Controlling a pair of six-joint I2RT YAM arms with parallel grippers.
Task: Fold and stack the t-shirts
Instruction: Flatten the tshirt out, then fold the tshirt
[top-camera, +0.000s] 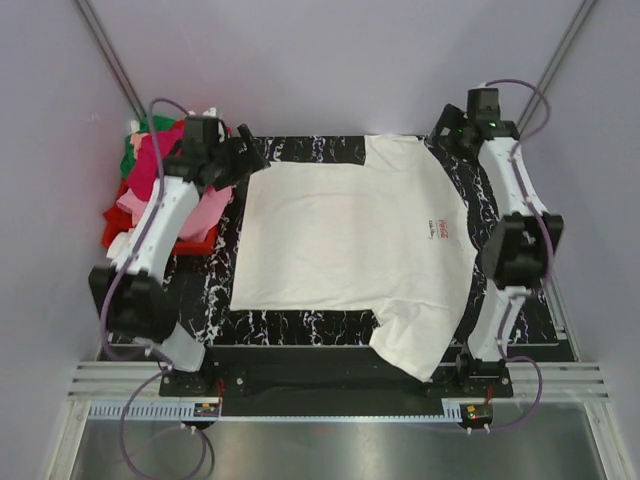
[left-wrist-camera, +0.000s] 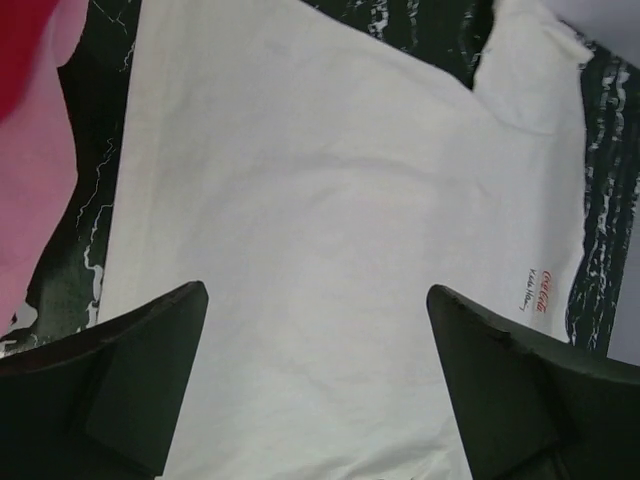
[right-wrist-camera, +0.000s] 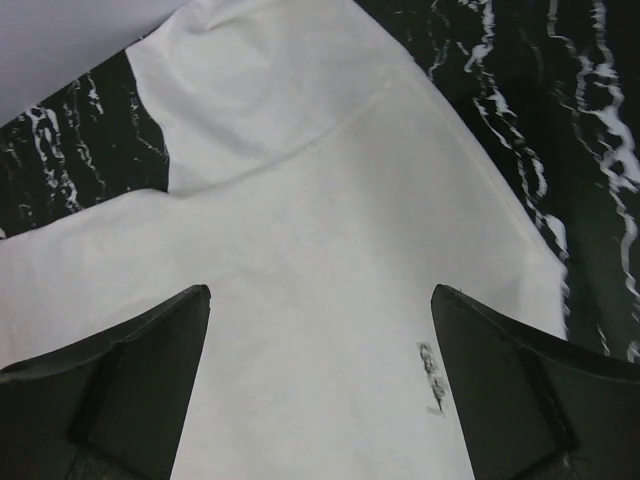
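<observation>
The near sleeve still hangs over the mat's front edge instead of lying flat, so next I will move my right gripper back and down onto the near sleeve's cuff (top-camera: 400, 362).
A large white t-shirt (top-camera: 345, 235) lies spread flat on the black marbled mat (top-camera: 300, 325), hem to the left and collar to the right, with a small red chest logo (top-camera: 443, 228). My left gripper (top-camera: 248, 155) hovers open over the shirt's far left corner; in the left wrist view it (left-wrist-camera: 318, 292) has only white cloth (left-wrist-camera: 320, 180) below it, and the logo (left-wrist-camera: 538, 295) shows at the right. My right gripper (top-camera: 447, 122) hangs open above the far sleeve; the right wrist view shows it (right-wrist-camera: 322, 292) over the white t-shirt (right-wrist-camera: 330, 200), holding nothing. More t-shirts (top-camera: 160, 165), magenta, pink and green, are piled at the left.
A red plastic bin (top-camera: 115, 228) at the mat's left edge holds the coloured pile; pink cloth (left-wrist-camera: 35, 180) spills over beside the white shirt's hem. The near sleeve (top-camera: 420, 340) hangs over the mat's front edge toward the right arm's base. Grey walls stand behind.
</observation>
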